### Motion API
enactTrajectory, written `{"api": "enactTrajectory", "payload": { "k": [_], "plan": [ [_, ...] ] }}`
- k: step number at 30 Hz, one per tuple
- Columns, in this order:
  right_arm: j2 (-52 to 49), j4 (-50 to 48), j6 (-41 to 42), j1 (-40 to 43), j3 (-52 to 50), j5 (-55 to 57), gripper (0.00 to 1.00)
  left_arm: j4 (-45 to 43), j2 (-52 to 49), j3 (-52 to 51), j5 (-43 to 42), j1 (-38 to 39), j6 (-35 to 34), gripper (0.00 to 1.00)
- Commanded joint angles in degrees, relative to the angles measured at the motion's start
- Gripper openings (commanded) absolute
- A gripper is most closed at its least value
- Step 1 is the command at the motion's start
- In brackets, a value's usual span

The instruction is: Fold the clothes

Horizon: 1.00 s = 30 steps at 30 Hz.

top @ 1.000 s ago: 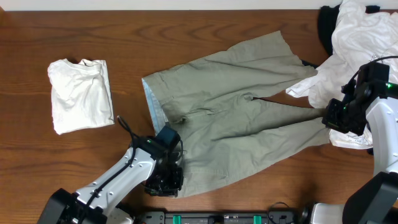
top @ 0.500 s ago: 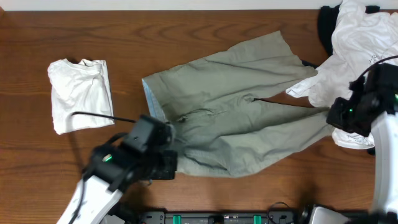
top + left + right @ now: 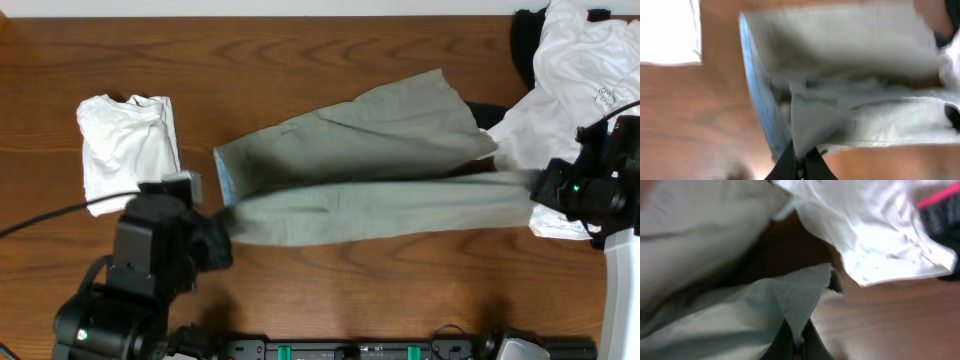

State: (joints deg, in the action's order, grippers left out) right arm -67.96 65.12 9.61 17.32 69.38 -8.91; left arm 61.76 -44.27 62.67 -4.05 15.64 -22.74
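Observation:
The robot's right gripper needs to carry the hem outward over the end of the far leg point(image 3: 400, 120) next, then lower the hem onto its far corner point(image 3: 438, 76).
Olive-green trousers point(image 3: 380, 160) lie across the middle of the table, with the near leg lifted and stretched taut between my two grippers. My left gripper point(image 3: 222, 222) is shut on the waistband corner; the left wrist view shows the cloth point(image 3: 850, 105) pinched between the fingers point(image 3: 801, 162). My right gripper point(image 3: 543, 187) is shut on the leg's hem; the right wrist view shows the cloth point(image 3: 740, 320) pinched between its fingers point(image 3: 796, 345). The far leg point(image 3: 400, 120) rests flat on the wood.
A folded white shirt point(image 3: 128, 150) lies at the left. A heap of white and dark clothes point(image 3: 580, 70) sits at the back right, close to my right arm; it also shows in the right wrist view point(image 3: 875, 235). Bare wood runs along the front edge.
Both grippers have lifted and pulled apart. The trousers' near leg has risen off the table and been drawn up over toward the far leg. The left arm moved left and up.

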Motion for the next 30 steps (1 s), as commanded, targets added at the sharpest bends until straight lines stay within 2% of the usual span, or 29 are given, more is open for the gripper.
{"api": "enactTrajectory", "payload": {
  "k": [1, 8, 14, 26, 28, 30],
  "plan": [
    [-0.33, -2.97, 0.22, -1.46, 1.01, -3.19, 0.01, -4.28, -2.29, 0.92, 5.22, -2.89, -0.33, 0.06],
    [-6.86, -15.04, 2.64, -7.69, 1.01, -3.15, 0.01, -13.38, -13.25, 0.92, 5.18, -7.26, 0.79, 0.06],
    [-15.32, -26.56, 3.23, -11.23, 1.01, -3.37, 0.01, -22.05, -23.28, 0.92, 5.22, -7.72, 4.11, 0.06],
    [-31.12, -52.87, 8.24, -17.07, 1.01, -2.86, 0.02, -37.35, -37.62, 0.9, 8.2, -14.19, 2.56, 0.06],
    [-34.45, -57.7, 10.1, -17.86, 1.01, -2.89, 0.1, -40.65, -40.81, 0.9, 8.2, -14.34, 2.56, 0.07],
    [-37.62, -61.59, 11.82, -18.43, 1.01, -2.93, 0.31, -43.93, -44.13, 0.9, 8.17, -14.34, 2.56, 0.16]
  ]
}}
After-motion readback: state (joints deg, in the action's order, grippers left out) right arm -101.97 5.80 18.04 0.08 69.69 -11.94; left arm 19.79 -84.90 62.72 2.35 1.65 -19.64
